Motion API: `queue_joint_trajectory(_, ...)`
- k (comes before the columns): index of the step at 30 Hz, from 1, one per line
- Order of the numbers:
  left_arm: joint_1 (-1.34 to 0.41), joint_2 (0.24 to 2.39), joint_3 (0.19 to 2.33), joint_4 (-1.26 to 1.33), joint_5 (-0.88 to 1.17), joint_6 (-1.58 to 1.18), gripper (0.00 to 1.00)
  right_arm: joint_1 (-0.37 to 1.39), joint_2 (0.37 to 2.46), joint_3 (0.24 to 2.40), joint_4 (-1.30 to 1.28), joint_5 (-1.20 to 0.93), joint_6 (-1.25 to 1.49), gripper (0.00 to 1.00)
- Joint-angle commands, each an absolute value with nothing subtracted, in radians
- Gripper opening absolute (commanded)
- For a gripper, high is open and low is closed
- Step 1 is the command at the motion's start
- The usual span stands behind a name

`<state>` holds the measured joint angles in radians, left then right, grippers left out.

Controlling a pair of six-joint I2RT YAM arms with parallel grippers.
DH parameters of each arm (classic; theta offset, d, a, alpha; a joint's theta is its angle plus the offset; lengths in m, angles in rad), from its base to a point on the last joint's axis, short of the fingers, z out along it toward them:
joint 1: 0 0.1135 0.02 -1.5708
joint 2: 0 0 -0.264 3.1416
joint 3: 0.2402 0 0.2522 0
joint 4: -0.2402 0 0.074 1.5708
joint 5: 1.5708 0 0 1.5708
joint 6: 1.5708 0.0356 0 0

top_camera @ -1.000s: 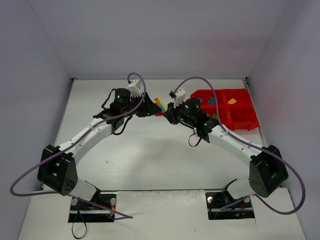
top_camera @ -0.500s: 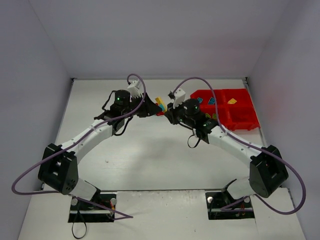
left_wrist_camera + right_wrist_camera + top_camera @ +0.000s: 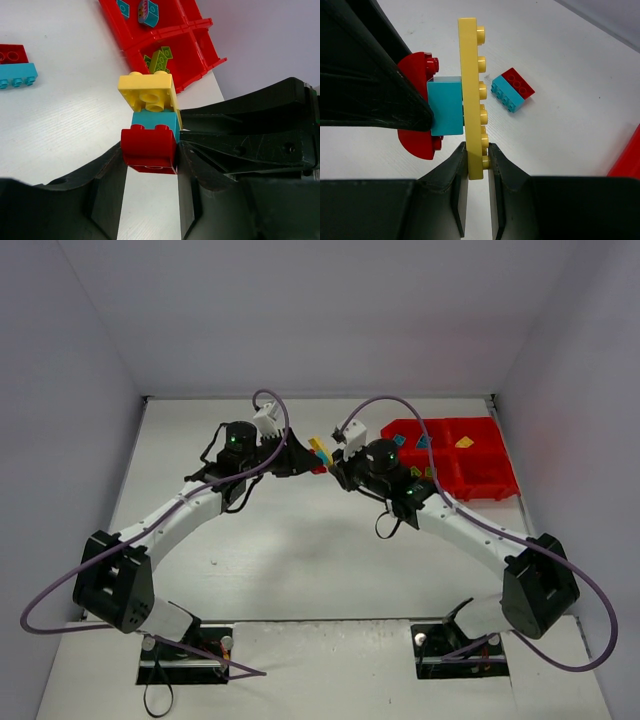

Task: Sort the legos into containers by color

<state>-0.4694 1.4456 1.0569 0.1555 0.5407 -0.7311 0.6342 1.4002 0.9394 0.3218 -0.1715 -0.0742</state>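
My right gripper is at the cyan brick and will move away to the right in the top view, over the yellow piece's tray section (image 3: 472,439), because the gripper's plate is yellow too.
A stack of joined legos hangs between my two grippers above the table: a red brick (image 3: 149,149), a cyan brick (image 3: 154,120) and a flat yellow plate (image 3: 147,92). My left gripper (image 3: 150,162) is shut on the red brick. My right gripper (image 3: 476,159) is shut on the yellow plate (image 3: 471,95), with the cyan brick (image 3: 446,106) and red brick (image 3: 417,75) beside it. In the top view the stack (image 3: 320,452) sits between both grippers, left of the red tray (image 3: 492,483). Lime green legos (image 3: 159,60) lie in one tray compartment.
A joined red-and-cyan lego pair (image 3: 512,90) lies on the table; it also shows in the left wrist view (image 3: 16,67). The tray (image 3: 197,60) holds cyan pieces (image 3: 148,12) in another compartment and a yellow piece (image 3: 464,442). Walls enclose the table.
Both grippers have shifted slightly left with the stack held between them. The hold on the stack is unchanged.
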Motion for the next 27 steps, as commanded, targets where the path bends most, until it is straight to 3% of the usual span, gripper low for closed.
queue_joint_trajectory(1, -0.462, 1.397, 1.091, 0.190, 0.595, -0.686, 0.07, 0.624, 1.353, 0.963, 0.359, -0.095, -0.130, 0.00)
queue_joint_trajectory(17, -0.451, 1.387, 1.101, 0.160, 0.597, -0.669, 0.06, 0.612, 1.358, 0.956, 0.350, -0.036, -0.150, 0.00)
queue_joint_trajectory(27, -0.446, 1.344, 1.206, -0.084, 0.578, -0.491, 0.06, 0.242, 1.452, 1.087, 0.163, 0.130, 0.059, 0.00)
